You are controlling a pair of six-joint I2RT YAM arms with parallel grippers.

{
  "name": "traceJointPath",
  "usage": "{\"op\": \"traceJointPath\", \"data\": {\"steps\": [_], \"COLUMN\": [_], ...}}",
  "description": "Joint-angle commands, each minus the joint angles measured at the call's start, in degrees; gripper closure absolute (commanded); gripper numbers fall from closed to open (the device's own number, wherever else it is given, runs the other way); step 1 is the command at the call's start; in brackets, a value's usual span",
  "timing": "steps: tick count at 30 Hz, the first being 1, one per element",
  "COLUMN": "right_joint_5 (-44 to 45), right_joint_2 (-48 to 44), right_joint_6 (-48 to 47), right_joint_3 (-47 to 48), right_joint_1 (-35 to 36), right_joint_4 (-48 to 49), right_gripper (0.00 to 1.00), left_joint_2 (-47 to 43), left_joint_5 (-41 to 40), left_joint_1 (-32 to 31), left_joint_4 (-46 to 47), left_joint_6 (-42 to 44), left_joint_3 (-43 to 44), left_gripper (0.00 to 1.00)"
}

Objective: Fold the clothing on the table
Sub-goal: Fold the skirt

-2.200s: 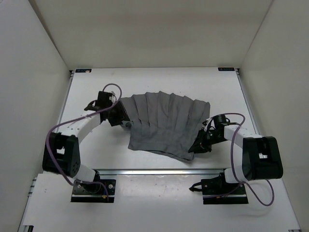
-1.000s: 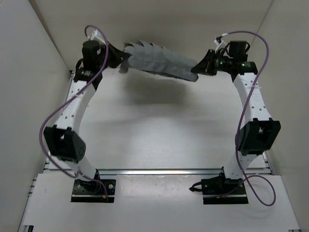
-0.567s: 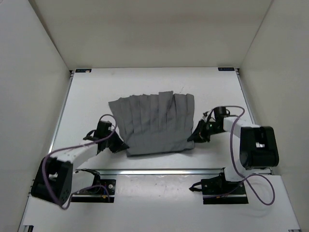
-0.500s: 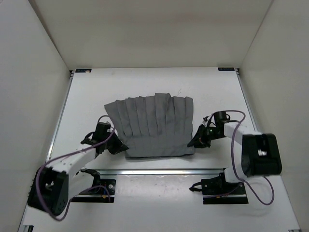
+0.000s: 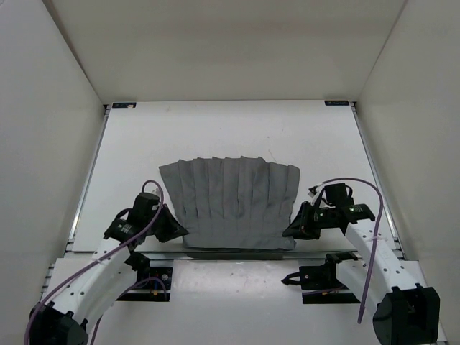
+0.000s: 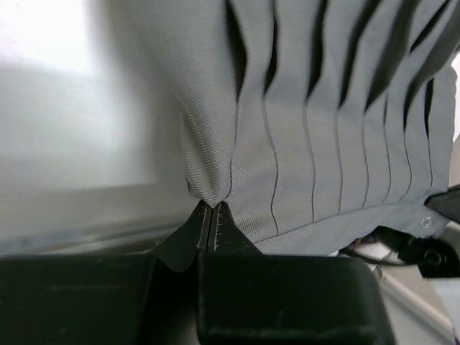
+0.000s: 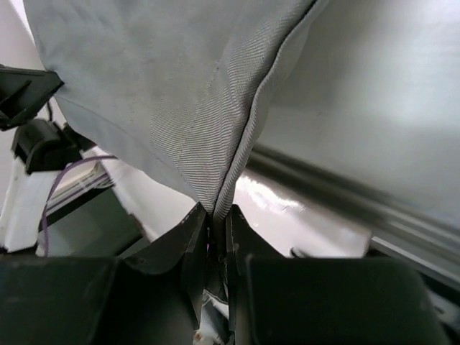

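Note:
I will next carry the garment's near corner outward in my right gripper and release it well short of the garment's far corner (image 5: 292, 171), because the garment lies unfolded.
The clothing (image 5: 233, 201), a mid-grey pleated skirt-like garment, lies spread on the white table (image 5: 144, 144), its near edge reaching the front rail. My left gripper (image 5: 175, 231) is shut on the garment's near left corner; in the left wrist view the fabric (image 6: 302, 122) runs up from the closed left gripper (image 6: 210, 213). My right gripper (image 5: 290, 231) is shut on the near right corner. The right wrist view shows the cloth's edge (image 7: 165, 93) pinched between the tips of the right gripper (image 7: 218, 213), above the rail.
A metal rail (image 5: 237, 254) runs along the table's near edge, just under the garment's hem. The two arm bases (image 5: 140, 282) (image 5: 332, 280) sit on the shelf below it. White walls close in the left, right and back sides.
Both arms have pulled back toward the near edge with the garment's corners held. The garment has slid nearer, and its hem now reaches the front rail.

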Motion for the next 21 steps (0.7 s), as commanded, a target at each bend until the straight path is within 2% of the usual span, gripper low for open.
{"op": "traceJointPath", "data": {"steps": [1, 4, 6, 7, 9, 10, 11, 12, 13, 14, 16, 21], "right_joint_5": [-3.57, -7.53, -8.95, -8.69, -9.11, -9.38, -10.34, -13.14, -13.60, -13.34, -10.64, -4.56], "right_joint_2": [-1.23, 6.46, 17.00, 19.84, 32.20, 35.13, 40.55, 45.13, 48.14, 49.12, 50.10, 45.54], "right_joint_6": [2.42, 1.39, -2.03, -2.92, -4.51, -4.42, -3.90, -2.85, -2.41, -2.40, -2.84, -4.16], "right_joint_3": [1.87, 6.69, 14.83, 17.49, 29.32, 31.73, 37.41, 41.47, 44.64, 45.46, 47.49, 36.80], "right_joint_1": [0.82, -2.15, -5.23, -7.07, -9.79, -11.03, -12.09, -12.27, -13.23, -13.50, -13.85, -14.12], "right_joint_4": [-3.39, 2.40, 5.05, 5.58, 8.47, 9.18, 11.45, 14.26, 15.85, 16.65, 16.66, 20.33], "right_gripper": [1.00, 0.99, 1.00, 1.00, 1.00, 0.93, 0.86, 0.80, 0.71, 0.59, 0.47, 0.43], "left_joint_2": [2.54, 10.69, 22.28, 25.73, 38.70, 42.08, 48.38, 53.31, 57.28, 58.62, 60.39, 54.00], "left_joint_5": [0.32, 0.24, 1.38, 1.21, 2.87, 4.10, 7.15, 8.84, 12.51, 16.72, 19.75, 18.61], "left_joint_1": [-1.05, 2.97, 6.32, 8.77, 12.46, 14.31, 16.42, 17.31, 18.02, 18.72, 19.08, 21.71], "left_joint_4": [-7.58, -5.75, -3.20, -2.15, 1.10, 1.81, 3.13, 5.66, 8.82, 11.11, 18.23, 24.83], "left_joint_6": [3.31, 7.52, 10.61, 12.10, 13.25, 13.69, 13.43, 12.99, 11.08, 8.45, 4.56, 1.92], "left_joint_3": [6.66, 17.20, 27.19, 29.41, 37.75, 42.22, 44.36, 47.86, 49.89, 50.35, 48.61, 36.24], "left_gripper": [1.00, 1.00, 0.98, 0.97, 0.92, 0.88, 0.79, 0.61, 0.58, 0.58, 0.56, 0.51]}}
